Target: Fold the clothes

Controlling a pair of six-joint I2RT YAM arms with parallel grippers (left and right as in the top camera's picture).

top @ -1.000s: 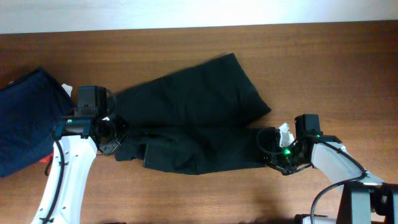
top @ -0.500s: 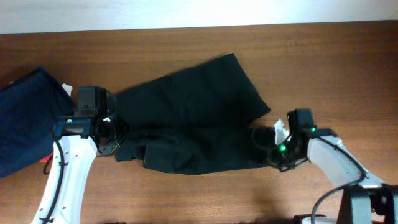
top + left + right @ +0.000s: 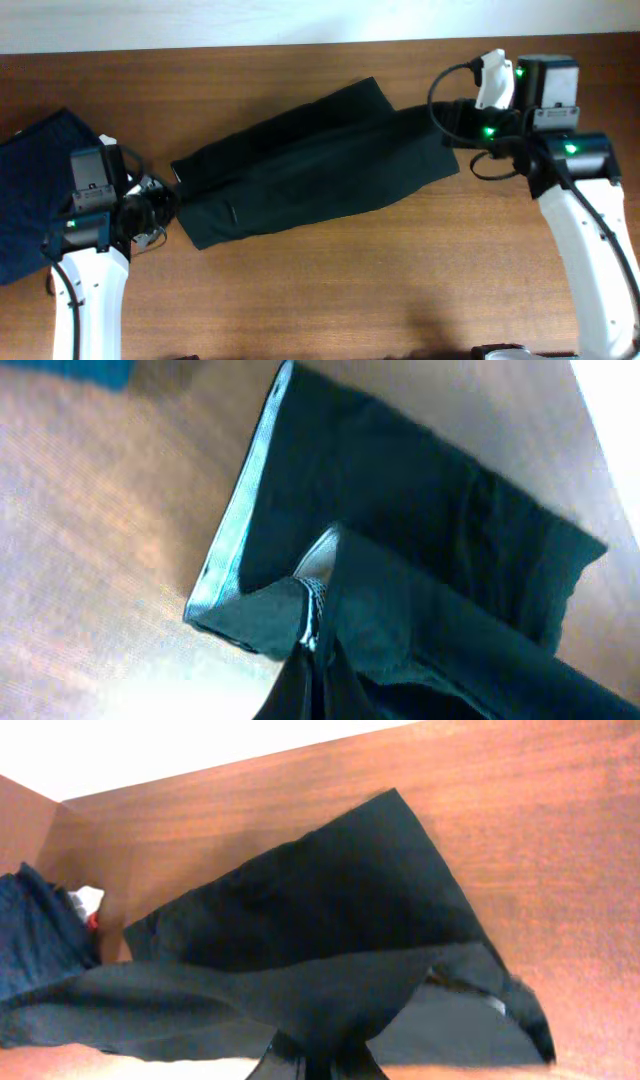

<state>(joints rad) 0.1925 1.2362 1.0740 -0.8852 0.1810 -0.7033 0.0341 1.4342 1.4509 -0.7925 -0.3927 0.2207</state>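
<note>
The robot's right gripper should next move away from the robot's base and down toward the lower leg's far corner (image 3: 372, 84) (image 3: 394, 798), then let go of the leg hem.
The black shorts (image 3: 310, 165) lie stretched across the table's middle, one leg laid over the other. My left gripper (image 3: 158, 207) is shut on the waistband end at the left; the whitish lining (image 3: 235, 525) shows in the left wrist view. My right gripper (image 3: 450, 125) is shut on the leg hem at the right and holds it raised above the table. In the right wrist view the held black cloth (image 3: 330, 970) drapes from my fingers (image 3: 318, 1068) over the lower leg.
A navy blue folded garment (image 3: 35, 190) lies at the left edge, close to my left arm. A small white and red item (image 3: 105, 143) peeks out beside it. The wooden table (image 3: 330, 300) spreads in front of the shorts.
My right gripper has carried the near leg's hem up and back over the far leg. My left gripper has pulled the waistband leftward. The shorts are now stretched long and doubled.
</note>
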